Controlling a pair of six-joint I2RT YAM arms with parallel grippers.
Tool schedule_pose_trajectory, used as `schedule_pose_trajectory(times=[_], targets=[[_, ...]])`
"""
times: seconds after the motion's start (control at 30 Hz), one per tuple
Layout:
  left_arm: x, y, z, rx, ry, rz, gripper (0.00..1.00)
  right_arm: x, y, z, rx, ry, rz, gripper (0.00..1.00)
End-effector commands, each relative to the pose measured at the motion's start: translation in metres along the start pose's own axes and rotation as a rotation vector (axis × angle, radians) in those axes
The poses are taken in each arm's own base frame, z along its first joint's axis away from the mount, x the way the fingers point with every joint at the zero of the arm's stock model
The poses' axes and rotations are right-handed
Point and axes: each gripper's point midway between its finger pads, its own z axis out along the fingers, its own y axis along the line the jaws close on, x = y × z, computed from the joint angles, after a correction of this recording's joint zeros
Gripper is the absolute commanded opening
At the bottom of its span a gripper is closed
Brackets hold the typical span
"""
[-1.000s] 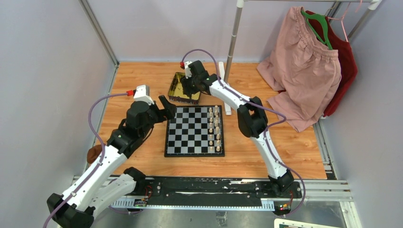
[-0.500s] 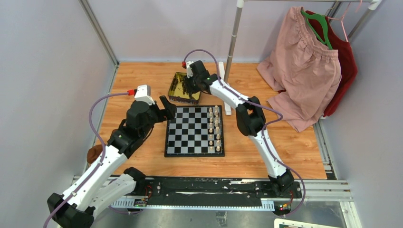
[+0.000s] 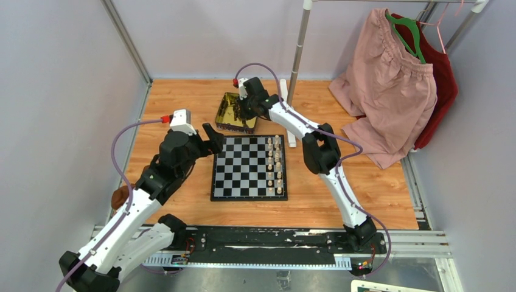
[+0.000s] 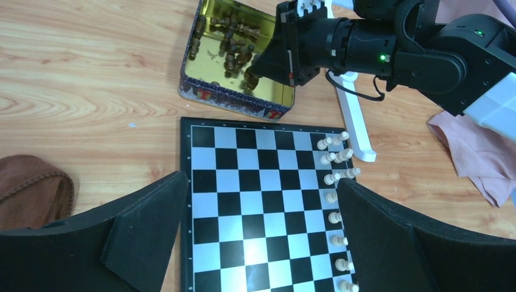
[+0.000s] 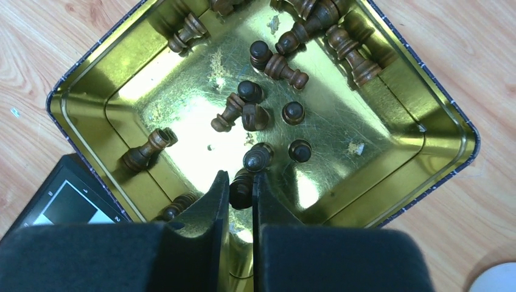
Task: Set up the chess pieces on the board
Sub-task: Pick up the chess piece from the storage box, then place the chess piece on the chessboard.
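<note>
The robot will next raise its right gripper, move it back to a dark square midway (image 3: 220, 170) along the board's bare edge facing the white pieces, then lower it and release.
The board (image 3: 240, 173) lies mid-table with cream-white chess pieces (image 3: 275, 164) filling its two right-hand columns. The dark chess pieces (image 5: 286, 67) lie scattered in the gold tray (image 5: 389, 152) just beyond the board's far left corner. My right gripper (image 5: 241, 182) reaches down into the tray, shut on one dark chess piece (image 5: 241, 191) near the tray's near wall. My left gripper (image 4: 260, 180) hovers wide open over the board's (image 4: 243, 152) left side with nothing between its fingers. The white pieces (image 4: 333, 179) stand by its right finger.
A brown pouch (image 3: 120, 196) lies at the table's left edge. A clothes rack pole (image 3: 297, 55) with its white foot (image 4: 353, 121) stands just right of the tray. Pink and red garments (image 3: 389, 91) hang over the far right of the table.
My right gripper has closed from wide open onto a dark piece in the tray. The left arm has barely shifted.
</note>
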Motion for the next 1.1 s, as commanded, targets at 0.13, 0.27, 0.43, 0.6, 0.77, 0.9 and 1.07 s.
schedule_pose_trajectory(times=[0.13, 0.27, 0.43, 0.6, 0.77, 0.9, 1.07], targets=[[-0.003, 0.004, -0.003, -0.011, -0.039, -0.008, 1.0, -0.053, 0.009, -0.045, 0.035, -0.111, -0.123, 0.0], [-0.002, 0.006, -0.003, -0.016, -0.045, -0.018, 1.0, -0.06, 0.011, -0.056, 0.044, -0.128, -0.147, 0.0], [-0.005, 0.011, -0.007, -0.038, -0.066, -0.025, 1.0, -0.06, 0.021, -0.073, 0.038, -0.124, -0.167, 0.0], [-0.011, 0.02, -0.013, -0.081, -0.094, -0.031, 1.0, -0.054, 0.045, -0.101, 0.019, -0.114, -0.208, 0.0], [-0.018, 0.028, -0.021, -0.117, -0.124, -0.039, 1.0, -0.034, 0.073, -0.126, -0.015, -0.087, -0.231, 0.0], [-0.019, 0.034, -0.027, -0.143, -0.134, -0.05, 1.0, -0.013, 0.097, -0.139, -0.057, -0.057, -0.244, 0.0], [-0.017, 0.042, -0.035, -0.166, -0.143, -0.064, 1.0, 0.017, 0.129, -0.145, -0.134, -0.019, -0.252, 0.0]])
